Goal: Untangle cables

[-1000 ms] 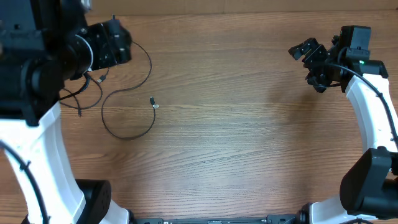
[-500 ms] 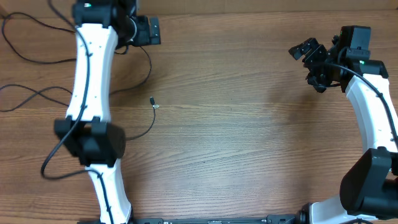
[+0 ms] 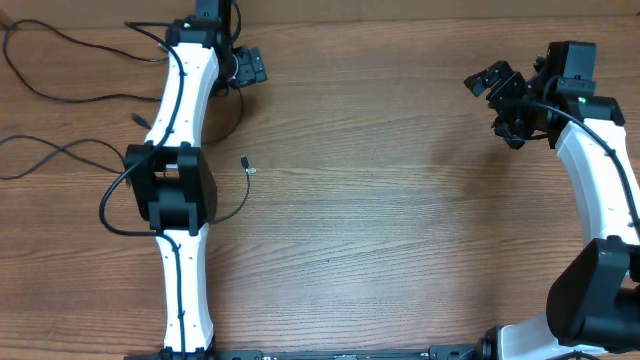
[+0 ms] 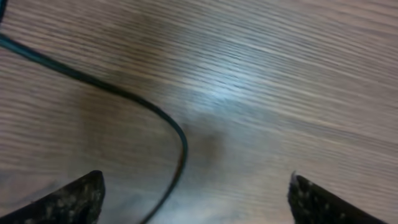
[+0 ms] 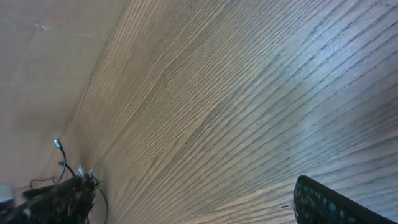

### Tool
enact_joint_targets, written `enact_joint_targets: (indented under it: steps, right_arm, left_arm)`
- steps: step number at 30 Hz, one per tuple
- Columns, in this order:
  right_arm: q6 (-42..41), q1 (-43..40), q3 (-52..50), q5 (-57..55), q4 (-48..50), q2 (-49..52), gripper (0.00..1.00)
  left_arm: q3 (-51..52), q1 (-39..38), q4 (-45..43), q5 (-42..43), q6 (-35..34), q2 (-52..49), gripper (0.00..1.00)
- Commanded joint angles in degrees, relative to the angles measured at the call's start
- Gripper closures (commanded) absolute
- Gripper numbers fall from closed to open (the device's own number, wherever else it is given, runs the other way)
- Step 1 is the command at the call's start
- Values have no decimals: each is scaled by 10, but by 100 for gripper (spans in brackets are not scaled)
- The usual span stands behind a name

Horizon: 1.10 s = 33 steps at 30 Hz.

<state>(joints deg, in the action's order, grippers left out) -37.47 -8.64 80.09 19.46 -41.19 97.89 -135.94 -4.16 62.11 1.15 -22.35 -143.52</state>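
Next, my left gripper lowers its spread fingers astride the bend of the thin black cable (image 3: 241, 98) (image 4: 182, 155) and closes, since it lies between them over bare wood.
Several thin black cables lie on the wooden table at the left. One cable (image 3: 241, 203) loops round to a silvery plug tip (image 3: 248, 167). Other strands (image 3: 62, 41) trail off the left edge. My left gripper (image 3: 249, 67) is open at the far edge, just above the loop's far end. In the left wrist view a curved cable (image 4: 177, 133) runs between the wide-apart fingers (image 4: 73, 199) of my left gripper (image 4: 196, 205), untouched. My right gripper (image 3: 497, 103) is open and empty, far to the right. The right wrist view shows it (image 5: 199, 202) over bare wood, with a distant plug tip (image 5: 57, 144).
The left arm's white links and black elbow joint (image 3: 172, 186) stretch across the left part of the table, over part of the cable loop. A thicker black wire (image 3: 112, 205) hangs from that elbow. The table's far edge runs just behind the left gripper.
The left arm has swung out and stretched toward the far edge, its gripper moving right. Strands at the far left are now uncovered. The right arm has not moved.
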Motion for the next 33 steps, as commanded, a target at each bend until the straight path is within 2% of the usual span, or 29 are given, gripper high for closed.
enact_joint_targets:
  steps: [1, 5, 9, 15, 18, 24, 27, 29, 33]
  right_arm:
    - [5, -2, 7, -6, 1, -6, 0]
    - [5, -2, 7, -6, 1, -6, 0]
    - [5, -2, 7, -6, 1, -6, 0]
    - [5, -2, 7, -6, 1, -6, 0]
    - [5, -2, 7, -6, 1, -6, 0]
    - [5, -2, 7, -6, 1, -6, 0]
    - [5, -2, 7, -6, 1, -6, 0]
    - [5, -2, 7, -6, 1, -6, 0]
    - [5, -2, 7, -6, 1, -6, 0]
  left_arm:
    - [0, -8, -15, -38, -58, -31, 9]
    - [0, -9, -33, -36, -90, -50, 25]
    - [1, -16, -47, -27, -90, -56, 37]
    - [2, -25, -52, -36, -90, -74, 36]
    - [3, -26, -52, -38, -90, -79, 52]
    - [3, -25, -43, -48, -89, -79, 61]
    - [3, -21, -37, -47, -76, -79, 76]
    - [3, -21, -27, -47, -57, -78, 96]
    - [-10, -21, 19, -47, -59, -66, 96]
